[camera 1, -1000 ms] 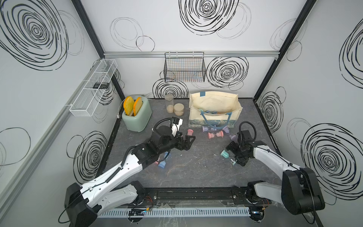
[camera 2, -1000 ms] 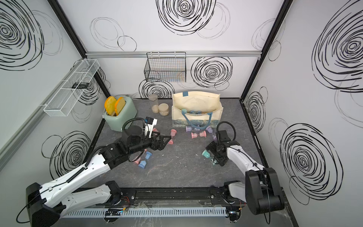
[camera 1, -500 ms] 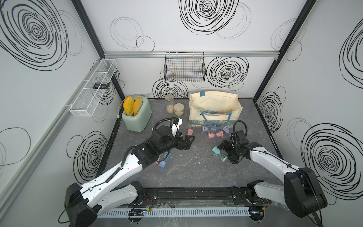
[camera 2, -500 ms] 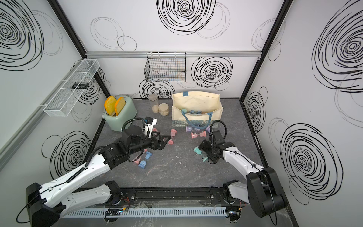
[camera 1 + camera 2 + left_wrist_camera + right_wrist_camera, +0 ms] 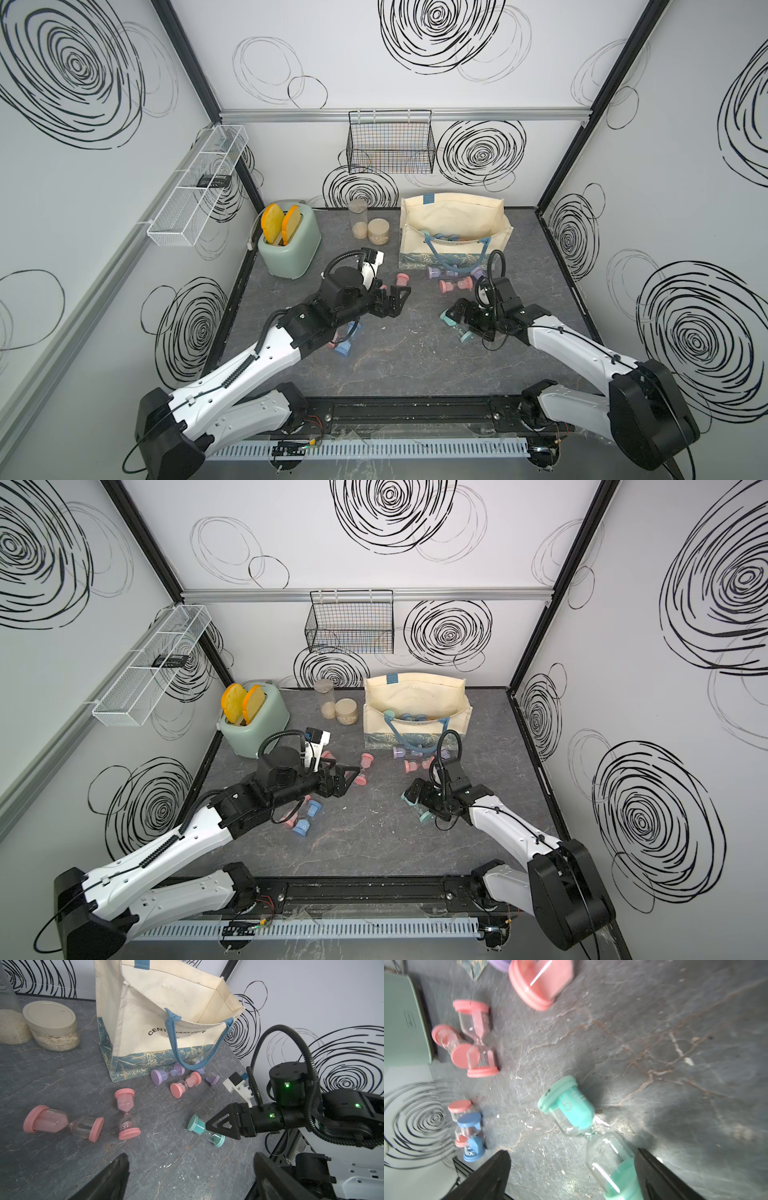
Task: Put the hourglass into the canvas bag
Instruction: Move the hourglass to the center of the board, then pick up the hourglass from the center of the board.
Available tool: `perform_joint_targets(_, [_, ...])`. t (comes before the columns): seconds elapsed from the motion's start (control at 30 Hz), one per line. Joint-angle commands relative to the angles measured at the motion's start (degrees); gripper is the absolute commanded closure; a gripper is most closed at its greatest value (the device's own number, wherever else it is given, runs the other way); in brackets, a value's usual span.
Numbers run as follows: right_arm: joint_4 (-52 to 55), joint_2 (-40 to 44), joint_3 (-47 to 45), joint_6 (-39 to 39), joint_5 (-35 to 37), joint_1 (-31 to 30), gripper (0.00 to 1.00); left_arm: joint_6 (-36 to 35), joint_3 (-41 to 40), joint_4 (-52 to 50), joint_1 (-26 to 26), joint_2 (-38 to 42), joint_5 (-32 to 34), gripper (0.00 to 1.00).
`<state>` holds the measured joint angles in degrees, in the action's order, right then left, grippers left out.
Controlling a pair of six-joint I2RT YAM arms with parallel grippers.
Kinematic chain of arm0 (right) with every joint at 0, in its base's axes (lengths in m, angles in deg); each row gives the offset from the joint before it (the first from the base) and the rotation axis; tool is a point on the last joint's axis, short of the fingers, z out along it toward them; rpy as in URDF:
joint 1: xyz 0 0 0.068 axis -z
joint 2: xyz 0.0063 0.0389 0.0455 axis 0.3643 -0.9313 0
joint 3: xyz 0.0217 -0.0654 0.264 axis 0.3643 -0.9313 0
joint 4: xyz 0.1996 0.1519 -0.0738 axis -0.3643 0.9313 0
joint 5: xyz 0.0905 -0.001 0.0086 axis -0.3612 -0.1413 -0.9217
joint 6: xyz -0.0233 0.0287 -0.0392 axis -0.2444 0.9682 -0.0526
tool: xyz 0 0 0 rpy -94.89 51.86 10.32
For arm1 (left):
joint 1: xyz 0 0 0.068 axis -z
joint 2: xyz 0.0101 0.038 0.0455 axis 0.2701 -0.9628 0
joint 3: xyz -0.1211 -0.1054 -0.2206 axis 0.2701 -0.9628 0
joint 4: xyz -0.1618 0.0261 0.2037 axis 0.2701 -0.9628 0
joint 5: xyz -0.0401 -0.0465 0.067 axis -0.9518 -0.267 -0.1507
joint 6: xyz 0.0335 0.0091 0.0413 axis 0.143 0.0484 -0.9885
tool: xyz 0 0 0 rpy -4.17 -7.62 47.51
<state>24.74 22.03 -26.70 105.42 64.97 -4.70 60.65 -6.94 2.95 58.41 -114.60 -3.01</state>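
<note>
My right gripper needs to turn next and go down and back around the hourglass's near bulb [image 5: 464, 336] [image 5: 610, 1156]. It lies below and back from my fingers and slants toward one finger.
The cream canvas bag [image 5: 453, 224] [image 5: 415, 702] [image 5: 158, 1028] stands open at the back of the table, blue handles hanging down its front. A teal hourglass [image 5: 455, 326] [image 5: 415, 808] [image 5: 204, 1129] [image 5: 571, 1109] lies on its side on the table. My right gripper [image 5: 457, 321] [image 5: 419, 802] [image 5: 573, 1152] is low over it and open. The hourglass lies below the jaws and back from them, with one end slanting toward one finger. My left gripper [image 5: 398, 302] [image 5: 348, 781] [image 5: 191, 1156] hangs open and holds nothing above the middle of the table.
Pink hourglasses [image 5: 402, 279] [image 5: 455, 285], two purple hourglasses [image 5: 434, 272] and a blue hourglass [image 5: 343, 349] lie about the table, and others sit inside the bag. A green toaster [image 5: 289, 245] and two jars [image 5: 379, 231] stand at the back. A black wire basket [image 5: 390, 143] hangs on the wall.
My right gripper has moved left toward the middle of the table, and the teal hourglass is now below the open jaws. The left arm has not moved.
</note>
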Motion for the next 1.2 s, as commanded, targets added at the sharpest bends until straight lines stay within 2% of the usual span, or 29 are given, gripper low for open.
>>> perform_joint_targets(0.0, [-0.4, 0.4, 0.6, -6.4, 2.5, -3.2, 0.03, 0.7, -0.5, 0.1, -0.3, 1.0, 1.4, 0.04])
perform_joint_targets(0.3, [3.1, -4.4, 2.2, -9.3, 12.6, -13.0, 0.01, 1.5, -0.7, -0.2, -0.4, 1.3, 2.1, 0.04])
perform_joint_targets(0.47, [6.1, -7.3, 4.3, -8.7, 20.1, -17.7, 0.08, 1.9, -1.0, -0.2, -0.4, 1.3, 2.4, 0.04])
perform_joint_targets(0.7, [8.6, -10.2, 5.7, -7.6, 24.5, -20.7, 0.18, 2.1, -1.0, -0.2, -0.4, 1.2, 2.2, 0.04])
perform_joint_targets(0.93, [8.5, -12.6, 6.1, -7.2, 26.0, -23.1, 0.27, 2.2, -1.1, -0.1, -0.4, 1.3, 2.2, 0.04])
perform_joint_targets(1.17, [8.6, -14.3, 6.2, -6.7, 27.0, -24.0, 0.41, 2.2, -1.2, 0.0, -0.4, 1.1, 2.1, 0.04])
